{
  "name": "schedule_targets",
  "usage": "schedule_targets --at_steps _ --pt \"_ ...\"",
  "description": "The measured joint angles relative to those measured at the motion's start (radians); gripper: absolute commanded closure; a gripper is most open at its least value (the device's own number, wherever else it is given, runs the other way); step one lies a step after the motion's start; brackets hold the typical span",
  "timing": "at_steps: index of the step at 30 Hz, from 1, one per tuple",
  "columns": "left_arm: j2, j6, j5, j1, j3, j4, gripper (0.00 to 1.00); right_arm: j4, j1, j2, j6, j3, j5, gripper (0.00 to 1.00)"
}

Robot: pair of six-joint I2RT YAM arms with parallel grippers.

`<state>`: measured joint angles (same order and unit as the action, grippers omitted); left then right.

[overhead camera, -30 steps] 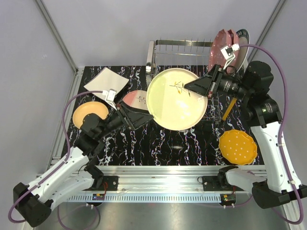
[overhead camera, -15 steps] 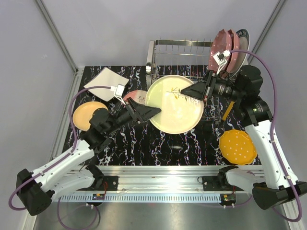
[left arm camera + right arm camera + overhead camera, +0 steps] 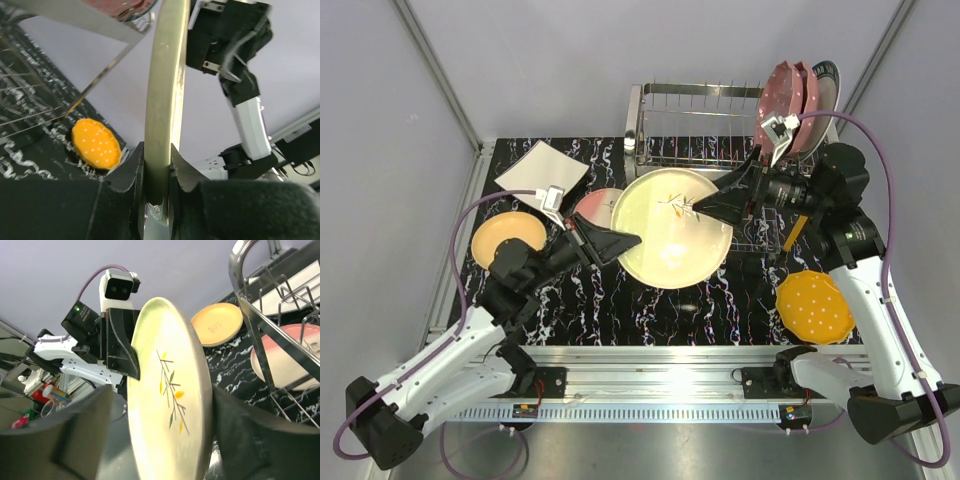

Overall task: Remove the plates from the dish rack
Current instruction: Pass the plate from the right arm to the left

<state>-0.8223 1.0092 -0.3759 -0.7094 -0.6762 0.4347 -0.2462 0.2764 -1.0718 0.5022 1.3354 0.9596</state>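
Observation:
My left gripper carries the green plate (image 3: 670,235) outward and down onto the pink-cream plate (image 3: 598,207) next, then releases it.
A pale green plate (image 3: 670,235) with a twig motif hangs above the table in front of the dish rack (image 3: 695,125). My left gripper (image 3: 620,243) is shut on its left rim; in the left wrist view the rim (image 3: 165,100) runs edge-on between the closed pads of the left gripper (image 3: 157,175). My right gripper (image 3: 708,205) is open at the plate's right side. In the right wrist view the plate (image 3: 170,410) stands between its spread fingers (image 3: 260,440). Three plates stand at the rack's right end, the front one pink and dotted (image 3: 782,100).
On the black marbled table lie a white square plate (image 3: 542,170), a yellow-orange plate (image 3: 507,235), a pink-cream plate (image 3: 595,205) partly under the held one, and an orange dotted plate (image 3: 815,305) near the right arm. Walls close in on both sides.
The left gripper has closed on the green plate's left rim and the right gripper has opened off its right rim. The plate has shifted slightly left and down.

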Motion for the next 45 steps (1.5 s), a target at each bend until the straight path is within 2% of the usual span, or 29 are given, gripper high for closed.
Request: schedule_targets --at_steps 2,9,18,21,25,31,36,40,45 --pt "0.036 0.002 -0.007 0.032 0.028 -0.04 1.0 -0.022 0.0 0.0 -0.058 0.001 0.0 0.0" --pt "0.166 0.026 -0.033 0.196 0.061 -0.154 1.0 -0.13 -0.016 0.009 -0.24 0.028 -0.012 0.0" --pt "0.195 0.153 -0.164 0.478 0.031 -0.134 1.0 -0.366 -0.055 0.103 -0.594 0.069 -0.129 0.0" --pt "0.179 0.179 -0.209 0.549 -0.016 -0.121 1.0 -0.417 -0.057 0.137 -0.692 0.046 -0.141 0.0" --pt "0.131 0.259 -0.249 0.647 -0.064 -0.004 1.0 -0.475 -0.06 0.183 -0.796 -0.05 -0.139 0.0" --pt "0.044 0.386 -0.261 0.771 -0.083 0.163 1.0 -0.519 -0.063 0.201 -0.891 -0.193 -0.135 0.0" --pt "-0.032 0.457 -0.244 0.882 -0.083 0.227 1.0 -0.546 -0.071 0.22 -0.965 -0.278 -0.106 0.0" --pt "-0.072 0.452 -0.221 0.946 -0.084 0.225 1.0 -0.563 -0.078 0.248 -1.017 -0.334 -0.076 0.0" --pt "-0.104 0.314 -0.211 0.962 -0.117 0.099 1.0 -0.565 -0.083 0.258 -1.051 -0.389 -0.083 0.0"
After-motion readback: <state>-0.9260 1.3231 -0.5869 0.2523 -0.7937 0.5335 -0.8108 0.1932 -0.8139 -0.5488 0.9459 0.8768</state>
